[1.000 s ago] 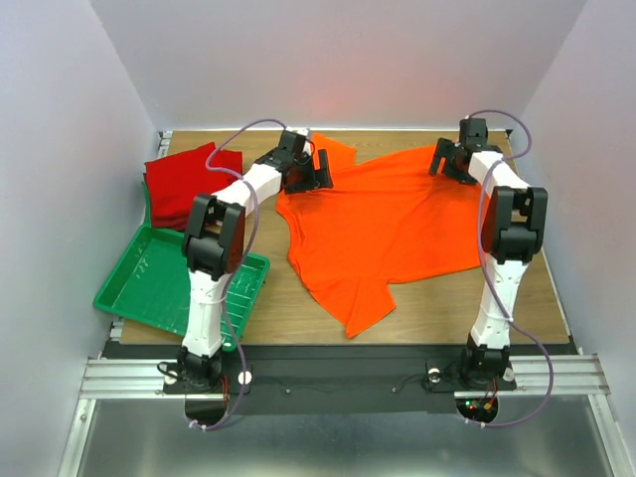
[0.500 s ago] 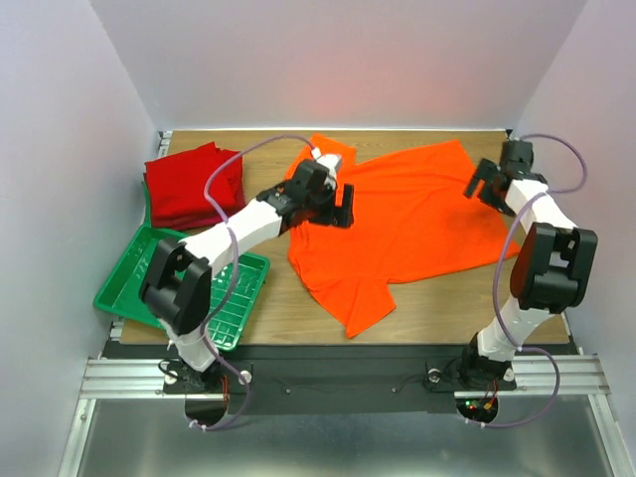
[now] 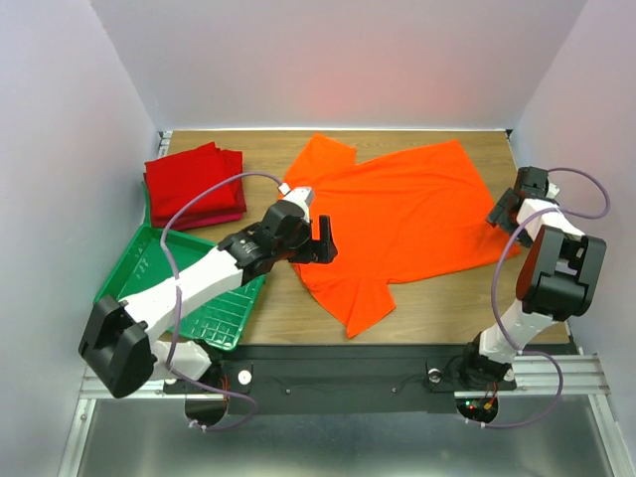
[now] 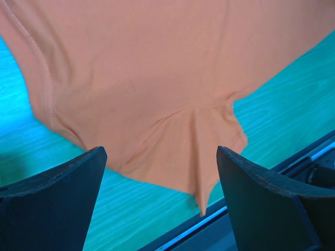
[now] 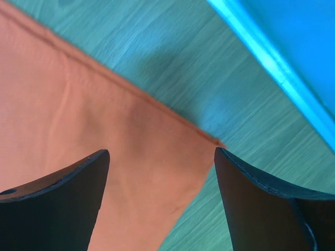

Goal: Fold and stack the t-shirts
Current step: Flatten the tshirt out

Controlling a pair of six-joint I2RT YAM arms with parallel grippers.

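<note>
I should move my left gripper back and down onto the sleeve tip (image 3: 351, 334) (image 4: 202, 210) by the black front rail, because that sleeve is still sticking out from the shirt's body.
A bright orange t-shirt (image 3: 407, 214) lies spread flat on the wooden table, one sleeve pointing at the front edge. Deep red folded shirts (image 3: 194, 184) are stacked at the back left. My left gripper (image 3: 323, 239) is open and empty over the orange shirt's left edge. In the left wrist view the left gripper (image 4: 159, 154) has its jaws wide apart above the sleeve (image 4: 204, 157). My right gripper (image 3: 503, 211) is open and empty over the shirt's right corner. In the right wrist view the right gripper (image 5: 161, 152) has its jaws straddling that corner (image 5: 172, 157).
A green plastic grid tray (image 3: 134, 283) sits at the front left, under the left arm. The table's black front rail (image 4: 282, 167) lies just past the sleeve tip. The table's right edge (image 5: 272, 63) runs close to the right gripper.
Both grippers have left the shirt's far edge and moved toward the front, the left along the shirt's left side, the right along its right side. The shirt now lies flat.
</note>
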